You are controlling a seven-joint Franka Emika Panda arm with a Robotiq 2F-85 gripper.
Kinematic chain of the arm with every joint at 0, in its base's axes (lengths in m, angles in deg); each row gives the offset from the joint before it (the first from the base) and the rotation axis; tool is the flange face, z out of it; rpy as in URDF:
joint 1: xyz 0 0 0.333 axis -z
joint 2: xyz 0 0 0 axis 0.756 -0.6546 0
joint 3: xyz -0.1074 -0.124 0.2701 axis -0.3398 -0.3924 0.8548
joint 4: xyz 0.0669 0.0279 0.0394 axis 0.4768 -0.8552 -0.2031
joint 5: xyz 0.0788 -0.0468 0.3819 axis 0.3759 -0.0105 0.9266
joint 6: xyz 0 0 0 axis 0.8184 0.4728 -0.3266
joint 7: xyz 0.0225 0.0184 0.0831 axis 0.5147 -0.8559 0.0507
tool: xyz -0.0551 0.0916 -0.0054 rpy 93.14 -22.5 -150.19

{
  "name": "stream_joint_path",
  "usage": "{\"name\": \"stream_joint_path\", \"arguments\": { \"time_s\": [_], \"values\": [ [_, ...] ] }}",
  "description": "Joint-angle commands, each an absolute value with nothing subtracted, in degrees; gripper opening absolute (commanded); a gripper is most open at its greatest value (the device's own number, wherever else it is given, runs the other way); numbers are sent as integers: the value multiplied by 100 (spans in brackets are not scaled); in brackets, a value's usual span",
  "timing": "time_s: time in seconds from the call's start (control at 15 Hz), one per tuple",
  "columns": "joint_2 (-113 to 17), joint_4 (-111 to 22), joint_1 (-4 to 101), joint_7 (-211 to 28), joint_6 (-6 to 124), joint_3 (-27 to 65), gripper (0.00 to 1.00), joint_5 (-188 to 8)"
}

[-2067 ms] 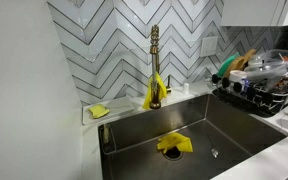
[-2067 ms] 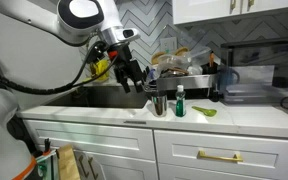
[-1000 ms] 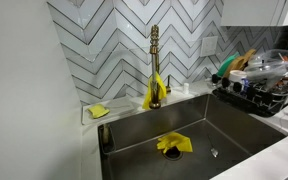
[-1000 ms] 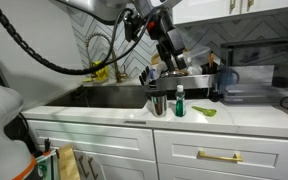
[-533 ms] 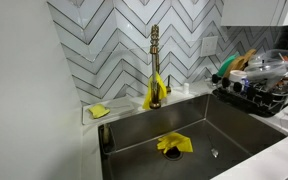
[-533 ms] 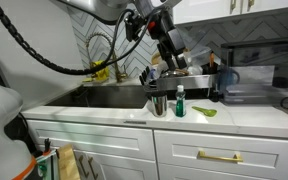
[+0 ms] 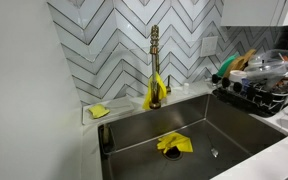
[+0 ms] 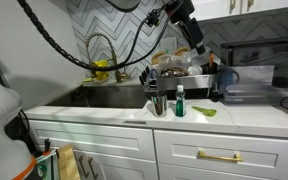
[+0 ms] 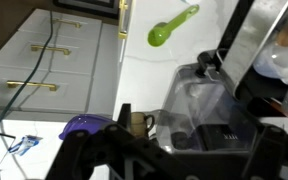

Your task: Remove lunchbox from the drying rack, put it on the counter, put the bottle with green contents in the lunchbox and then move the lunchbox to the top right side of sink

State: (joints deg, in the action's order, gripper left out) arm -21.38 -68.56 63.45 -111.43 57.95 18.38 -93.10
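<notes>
I will move my gripper outward and down over the drying rack (image 7: 256, 98) next, onto the rim of the clear lunchbox (image 7: 275, 60), since the lunchbox is on top of the other dishes.
The clear lunchbox (image 7: 275, 60) lies on top of the crowded black drying rack (image 7: 256, 98), which stands right of the steel sink (image 7: 184, 135). In the wrist view the lunchbox (image 9: 206, 100) sits at the right edge. My gripper (image 8: 198, 44) hangs above the rack (image 8: 189, 82), its jaws spread and empty. The bottle with green contents (image 8: 180, 101) stands on the white counter (image 8: 254, 118) in front of the rack. The gripper does not show in the exterior view of the sink.
A gold faucet (image 7: 154, 62) rises behind the sink, with a yellow cloth (image 7: 174, 143) in the basin. A steel cup (image 8: 159, 103) stands beside the bottle. A green spoon (image 9: 170, 27) lies on the counter. A dark container (image 8: 249, 93) sits right of the rack.
The arm has swung up and across to above the drying rack. In the last half second the gripper moved further over the rack. The sink and rack items have not moved.
</notes>
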Motion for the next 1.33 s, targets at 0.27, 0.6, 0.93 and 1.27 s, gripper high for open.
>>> {"name": "stream_joint_path", "arguments": {
  "time_s": [0.27,0.6,0.93,1.27],
  "values": [
    [-3258,-5625,5917,-11029,6001,1710,100,-7611],
    [-3979,-5039,5714,-10978,6199,1791,100,-7089],
    [-4608,-4462,5607,-10762,6288,1907,97,-6780],
    [-5104,-3976,5571,-10614,6273,2026,56,-6740]
  ]
}}
